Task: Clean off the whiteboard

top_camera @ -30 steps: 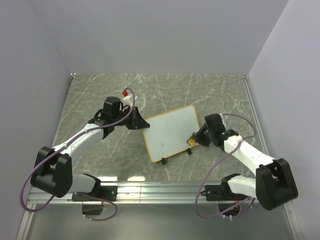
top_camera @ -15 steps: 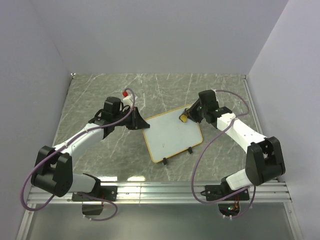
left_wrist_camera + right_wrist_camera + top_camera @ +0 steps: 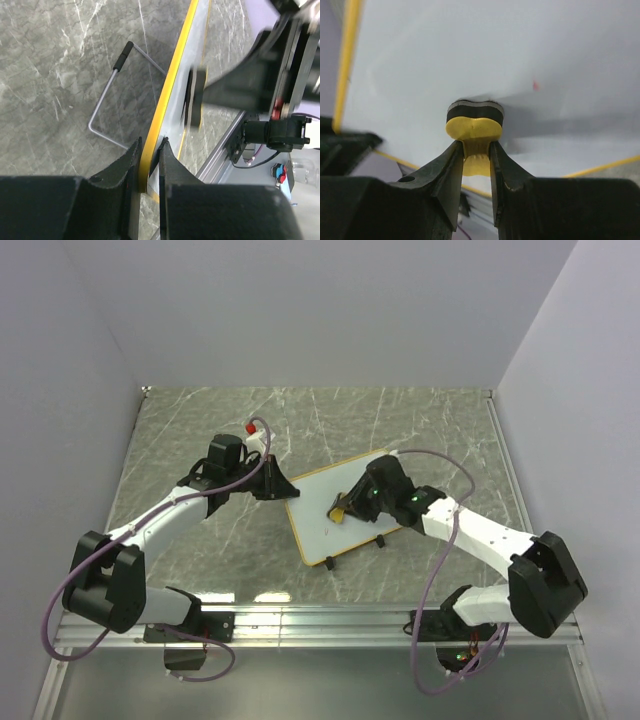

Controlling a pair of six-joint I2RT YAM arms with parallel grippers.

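My right gripper wipes the remaining red speck next. Then it carries the eraser to bare marble point(image 3: 427, 546) beside the board, to its right in the top view, and releases it.
The whiteboard point(image 3: 318, 528), white with a thin yellow frame point(image 3: 175, 75), lies skewed on the marble table. My left gripper point(image 3: 283, 488) is shut on its far left corner, with the yellow edge between the fingertips point(image 3: 150, 145). My right gripper point(image 3: 342, 512) is shut on the small yellow eraser point(image 3: 474, 125). The eraser's dark pad is pressed against the white surface point(image 3: 470, 50) near the board's middle. A tiny red speck point(image 3: 535, 85) shows to the right of the eraser. The eraser is blurred in the left wrist view point(image 3: 194, 100).
A red-capped white fitting sits on the left arm, behind the gripper. A bent metal wire with a black grip, the board's own stand, is behind and under the board. Two black feet point(image 3: 328, 562) stick out from the board's near edge. Grey walls enclose the table, and a metal rail point(image 3: 320, 618) runs along the front.
My right gripper has carried the eraser from the board's near right corner, over its far right part, to the board's middle. The left gripper and the board have stayed put.
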